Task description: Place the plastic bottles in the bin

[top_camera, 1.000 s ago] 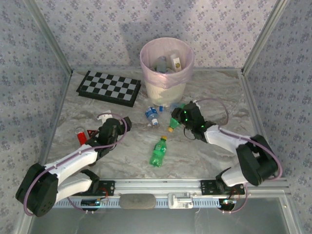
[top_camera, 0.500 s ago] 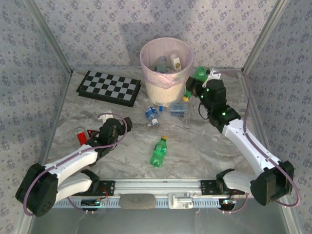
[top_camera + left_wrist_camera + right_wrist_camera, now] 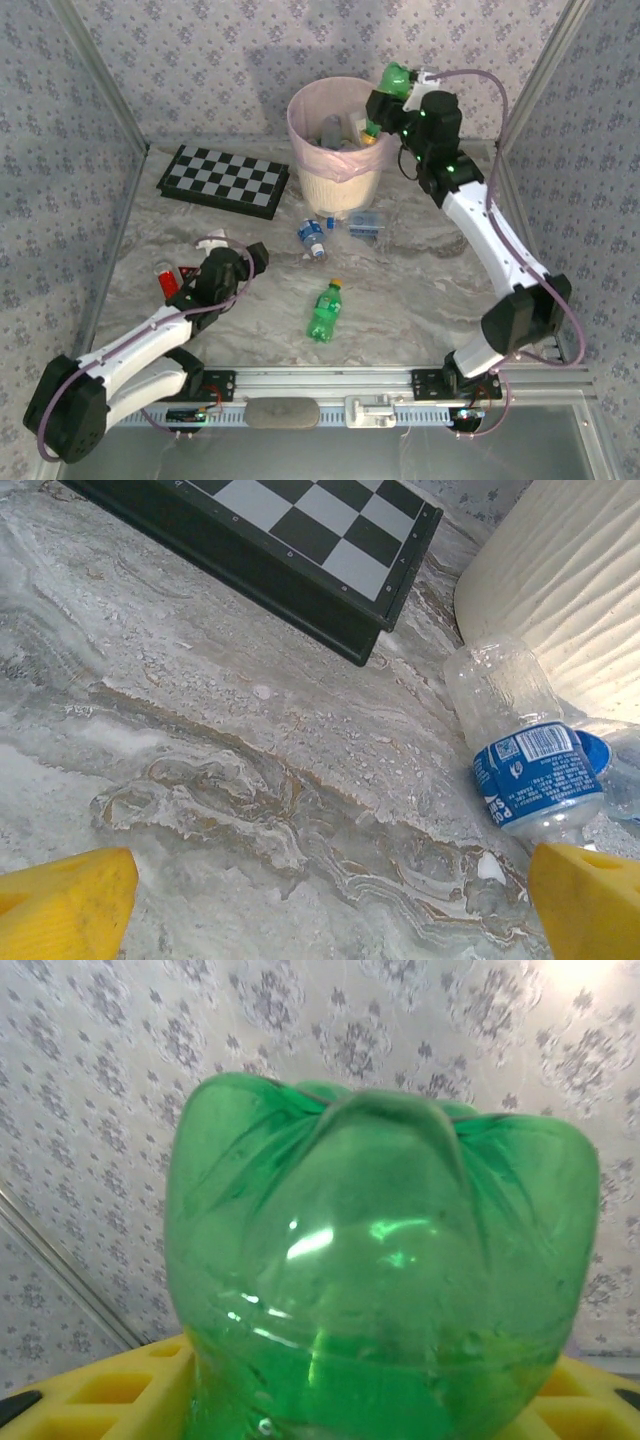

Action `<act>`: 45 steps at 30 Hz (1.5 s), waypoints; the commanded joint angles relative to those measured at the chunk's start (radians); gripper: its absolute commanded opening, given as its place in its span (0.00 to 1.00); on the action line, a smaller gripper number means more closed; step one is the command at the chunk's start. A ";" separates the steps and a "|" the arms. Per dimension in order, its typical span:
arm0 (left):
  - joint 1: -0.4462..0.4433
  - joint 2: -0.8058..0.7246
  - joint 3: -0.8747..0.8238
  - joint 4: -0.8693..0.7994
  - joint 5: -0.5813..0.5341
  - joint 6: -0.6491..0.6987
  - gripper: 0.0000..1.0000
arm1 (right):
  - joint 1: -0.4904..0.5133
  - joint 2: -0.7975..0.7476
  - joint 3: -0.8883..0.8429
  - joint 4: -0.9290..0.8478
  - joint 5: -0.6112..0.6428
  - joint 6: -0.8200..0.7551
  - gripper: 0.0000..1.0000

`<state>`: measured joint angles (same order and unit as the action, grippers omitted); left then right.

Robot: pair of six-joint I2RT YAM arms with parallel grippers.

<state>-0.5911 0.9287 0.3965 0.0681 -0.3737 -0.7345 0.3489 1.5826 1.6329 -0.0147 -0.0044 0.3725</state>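
Note:
The green bottle is still hanging at the bin's rim, so the robot's right gripper needs to move sideways next, over the bin's opening (image 3: 342, 118) just beside it, and let go of the bottle.
My right gripper (image 3: 386, 104) is shut on a green bottle (image 3: 394, 78), held above the right rim of the bin (image 3: 303, 132), its yellow cap pointing down toward the opening. The bottle's green base (image 3: 380, 1280) looms between the yellow fingers (image 3: 100, 1385). The pink-lined bin holds a white box and other litter. On the table lie a clear bottle with a blue label (image 3: 312, 238), a clear bottle (image 3: 364, 224) near the bin's foot, and a green bottle (image 3: 325, 310). My left gripper (image 3: 255, 258) is open low over the table (image 3: 330, 920), the blue-labelled bottle (image 3: 525, 750) ahead to its right.
A checkerboard (image 3: 225, 180) lies at the back left (image 3: 290, 540). A small red object (image 3: 167, 278) sits beside the left arm. The bin's cream wall (image 3: 570, 580) stands ahead right of the left gripper. Metal frame posts border the table.
The right arm has lifted the green bottle from the table in front of the bin up over the bin's right rim. The left arm has barely shifted.

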 commanded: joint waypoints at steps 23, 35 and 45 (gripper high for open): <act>-0.009 -0.137 -0.048 -0.111 0.002 0.003 1.00 | 0.021 0.313 0.333 -0.304 -0.082 0.036 0.85; -0.025 -0.075 -0.025 -0.062 0.057 0.006 1.00 | 0.021 0.094 0.161 -0.234 -0.044 -0.003 0.96; -0.166 0.110 0.082 -0.039 0.055 0.027 1.00 | 0.024 -0.148 -0.220 -0.168 0.006 -0.023 0.99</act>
<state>-0.7181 1.0050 0.4210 0.0021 -0.3206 -0.7235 0.3729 1.4761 1.5101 -0.2077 -0.0399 0.3714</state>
